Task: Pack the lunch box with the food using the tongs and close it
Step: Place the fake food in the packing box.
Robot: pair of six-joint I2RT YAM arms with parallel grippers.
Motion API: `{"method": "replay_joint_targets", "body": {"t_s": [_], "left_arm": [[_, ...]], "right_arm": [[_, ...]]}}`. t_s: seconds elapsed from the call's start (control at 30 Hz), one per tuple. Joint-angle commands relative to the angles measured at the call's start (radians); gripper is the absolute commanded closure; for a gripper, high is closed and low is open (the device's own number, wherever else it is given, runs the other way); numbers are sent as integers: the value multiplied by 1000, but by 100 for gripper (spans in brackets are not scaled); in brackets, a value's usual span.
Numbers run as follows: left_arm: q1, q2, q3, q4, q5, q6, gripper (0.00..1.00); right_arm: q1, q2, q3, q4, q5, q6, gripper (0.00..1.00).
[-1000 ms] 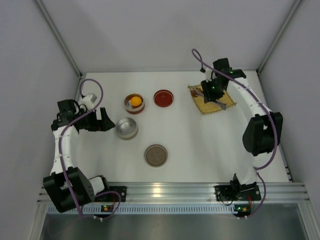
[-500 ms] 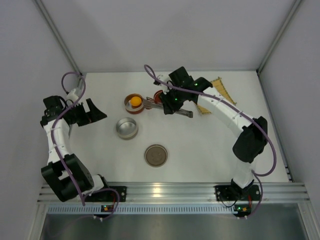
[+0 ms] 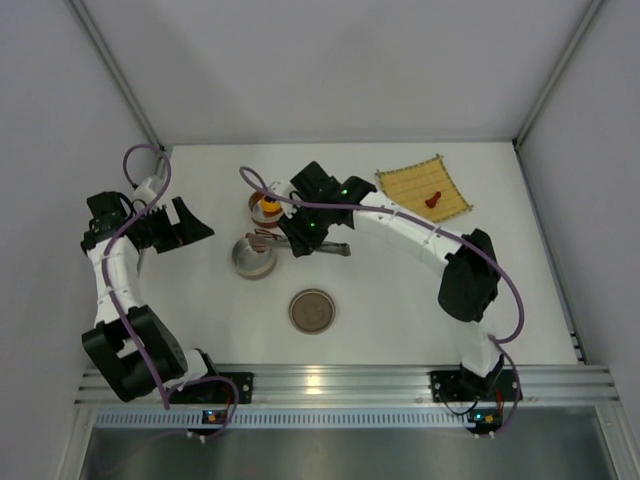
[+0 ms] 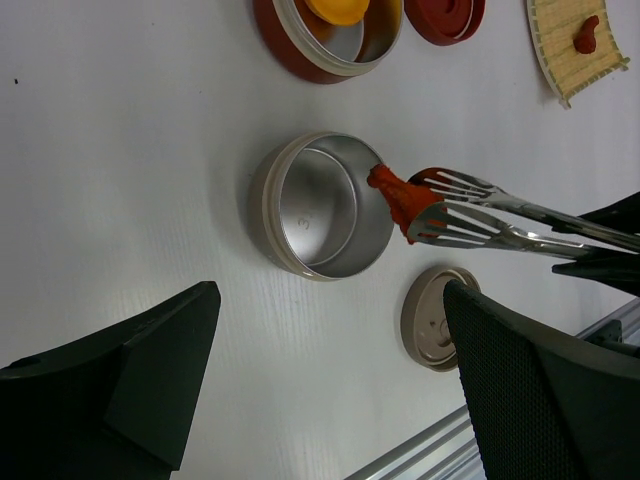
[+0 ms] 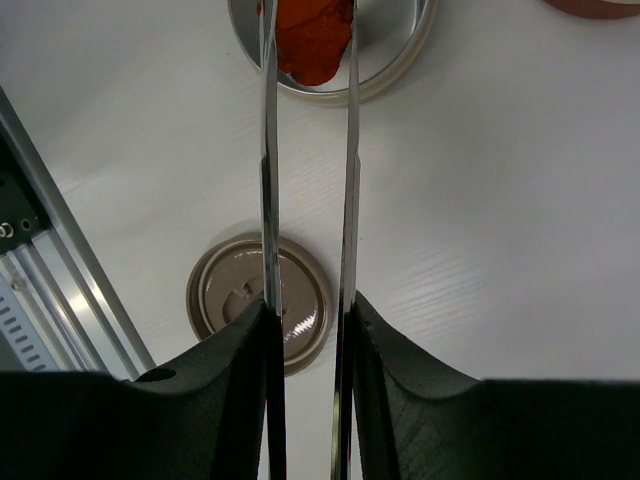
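My right gripper will lower and move the tongs (image 4: 490, 215) farther over the open silver tin (image 3: 250, 258) next, because the red-brown food lump still hangs above the tin's rim.
My right gripper (image 3: 308, 238) (image 5: 307, 312) is shut on the tongs (image 4: 490, 215) (image 5: 266, 150). The tongs pinch a red-brown food lump (image 4: 394, 196) (image 5: 312, 38) over the right rim of the lunch box's silver tin (image 3: 250, 258) (image 4: 318, 206). The orange ball (image 3: 268, 204) (image 4: 340, 8) lies in the red-walled tin (image 4: 300, 58) just behind. Another red lump (image 3: 433, 198) (image 4: 587, 32) rests on the yellow mat (image 3: 424, 192). My left gripper (image 3: 190, 224) (image 4: 330, 300) hangs open and holds nothing, left of the silver tin.
A beige lid (image 3: 312, 311) (image 4: 430, 318) (image 5: 226, 300) lies flat in front of the silver tin. A red lid (image 4: 445, 14) sits beside the red-walled tin, hidden under my right arm from above. The metal rail (image 3: 340, 380) runs along the near edge.
My right arm has swept left from the mat to the silver tin, carrying the tongs with a red lump. The left arm drew back to the left and then held still.
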Motion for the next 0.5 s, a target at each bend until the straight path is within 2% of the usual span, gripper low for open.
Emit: {"method": "replay_joint_targets", "body": {"t_s": [0.0,0.47], "left_arm": [[8,-17,-3,44,29,16,2],[8,-35,-18,33,11,52,2]], "right_arm": [[32,13,42,87,-6,4,97],[57,97,87,96,3,7,91]]}}
